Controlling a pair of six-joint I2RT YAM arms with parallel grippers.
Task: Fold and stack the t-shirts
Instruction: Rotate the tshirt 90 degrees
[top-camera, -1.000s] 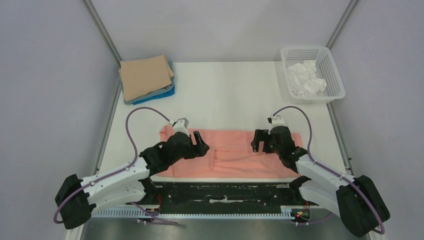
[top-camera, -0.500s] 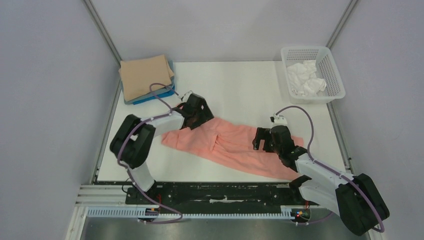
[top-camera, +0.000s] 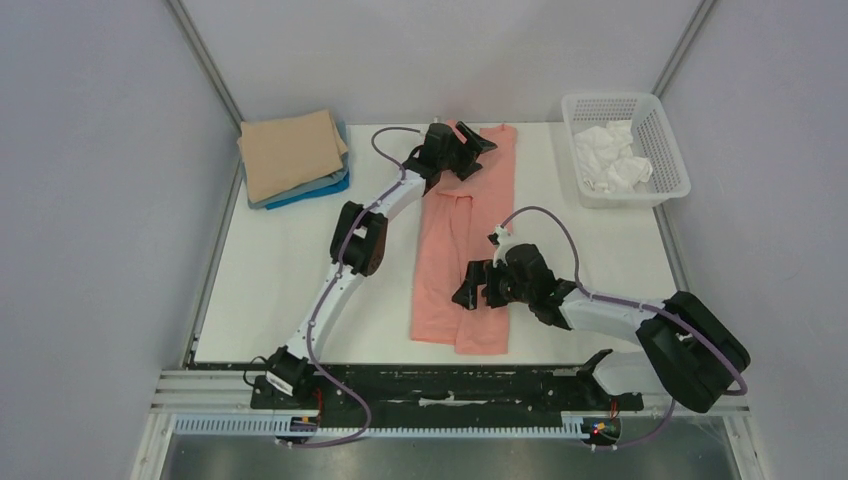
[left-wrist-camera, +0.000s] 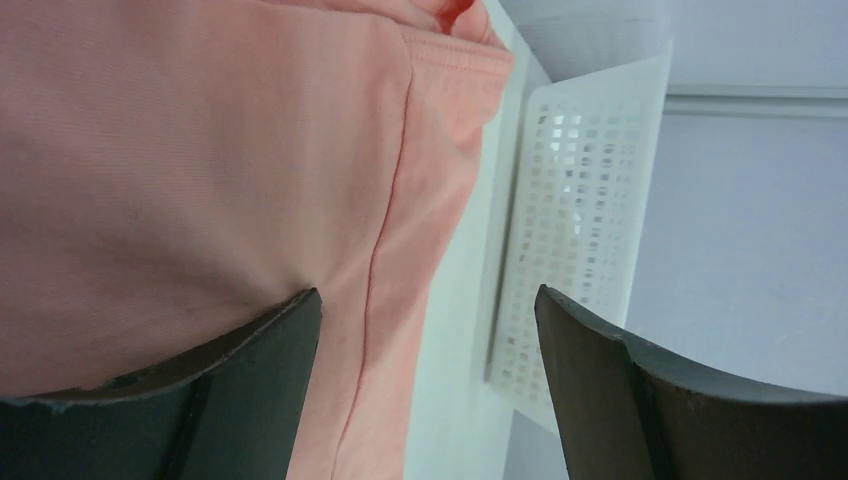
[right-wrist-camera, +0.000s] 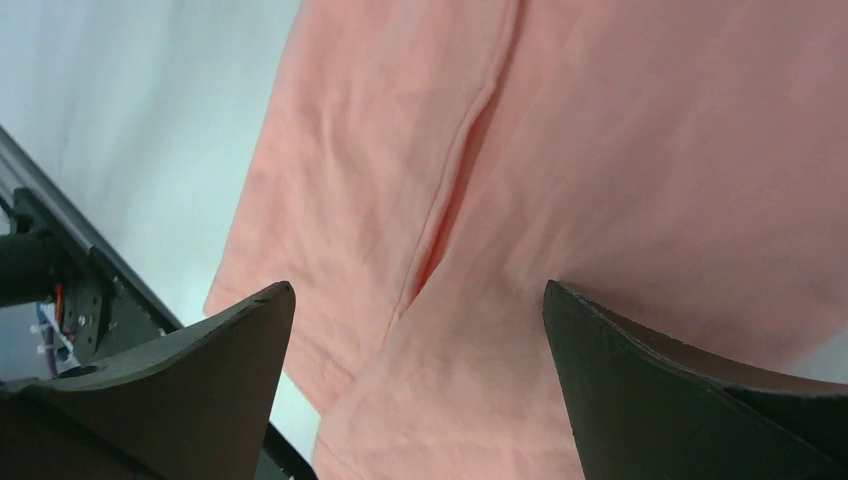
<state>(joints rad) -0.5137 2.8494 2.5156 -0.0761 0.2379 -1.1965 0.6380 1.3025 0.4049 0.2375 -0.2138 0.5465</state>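
Next, my left gripper draws back along the shirt and down onto the shirt's near corner on the stack's side (top-camera: 416, 335), since that corner lies far back from it.
A salmon-pink t-shirt (top-camera: 450, 250), folded to a long narrow strip, lies lengthwise on the white table (top-camera: 300, 270) from the far edge toward the near edge. My left gripper (top-camera: 478, 155) is stretched out to its far end. It is open, and one finger (left-wrist-camera: 200, 390) rests on the pink cloth (left-wrist-camera: 200, 150). My right gripper (top-camera: 470, 290) hovers low over the near half, open, with the shirt (right-wrist-camera: 620, 150) and a lengthwise crease between its fingers. A stack of folded t-shirts (top-camera: 290, 152), tan on top with grey and blue beneath, sits at the far left corner.
A white mesh basket (top-camera: 662, 140) holding crumpled white cloth stands at the far right corner; its wall (left-wrist-camera: 570, 200) shows just beyond the left gripper. Grey walls close in the table's sides and back. A black rail (top-camera: 450, 385) runs along the near edge.
The pink shirt has swung from lying crosswise along the near edge to lying lengthwise. The left arm reached from the near left to the far middle; the right gripper shifted left.
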